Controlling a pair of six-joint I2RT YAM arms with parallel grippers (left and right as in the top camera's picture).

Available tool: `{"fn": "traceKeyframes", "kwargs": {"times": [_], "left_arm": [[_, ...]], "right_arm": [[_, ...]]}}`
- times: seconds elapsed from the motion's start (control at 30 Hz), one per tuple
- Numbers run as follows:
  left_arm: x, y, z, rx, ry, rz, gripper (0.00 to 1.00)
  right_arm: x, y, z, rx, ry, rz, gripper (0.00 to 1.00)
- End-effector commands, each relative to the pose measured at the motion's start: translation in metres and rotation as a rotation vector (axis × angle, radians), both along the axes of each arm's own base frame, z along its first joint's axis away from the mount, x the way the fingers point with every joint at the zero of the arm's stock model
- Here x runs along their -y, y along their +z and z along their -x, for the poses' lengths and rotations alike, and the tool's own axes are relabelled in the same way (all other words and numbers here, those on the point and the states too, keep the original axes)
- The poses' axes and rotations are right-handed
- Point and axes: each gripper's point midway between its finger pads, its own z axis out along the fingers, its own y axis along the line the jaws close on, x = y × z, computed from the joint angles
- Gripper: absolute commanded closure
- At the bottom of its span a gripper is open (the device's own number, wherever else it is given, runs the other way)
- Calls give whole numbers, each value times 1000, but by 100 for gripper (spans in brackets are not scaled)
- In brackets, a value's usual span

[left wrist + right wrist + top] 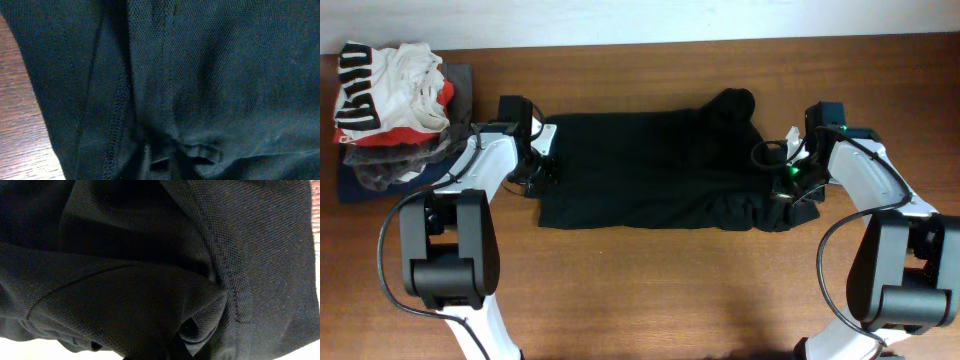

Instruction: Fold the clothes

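Observation:
The cloth is puckered at the shirt's bunched end [775, 190] [172, 297]. My right gripper will next move up, then slightly outward and down onto that end, and let go of the pinched fold.
The black T-shirt [650, 170] lies spread across the middle of the wooden table [650, 290], partly folded, with a bunched lump at its far right. My left gripper [542, 168] is at the shirt's left edge and my right gripper [788, 190] is at its right edge. In the left wrist view black fabric [210, 75] fills the frame and puckers into the jaws at the bottom. In the right wrist view the fabric [125, 295] also fills the frame and gathers into a pinched fold at the bottom. Both grippers look shut on the cloth. The logo and label are hidden.
A white garment with black-and-red print [390, 85] sits on grey and navy folded garments [380, 170] at the far left. Bare wood [20, 125] shows beside the shirt's hem in the left wrist view.

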Motion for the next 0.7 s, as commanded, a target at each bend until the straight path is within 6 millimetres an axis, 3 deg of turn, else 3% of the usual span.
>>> {"fn": "traceKeyframes", "kwargs": {"times": [0.0,0.27,0.37,0.53,0.67], "left_arm": [[2,-7,5,-23,-8,17,99],[2,-6,4,-17,-7,17,99],[2,5,-4,5,-7,18,99],[3,71,-31,115,-8,21,99],[4,107,-40,185,-9,23,99]], "right_arm": [[7,-1,-3,4,-5,18,96],[7,-1,-3,3,-5,17,96],[7,-1,-3,4,-5,18,96],[7,-1,-3,4,-3,18,96],[7,-1,-3,4,-3,18,96]]}}
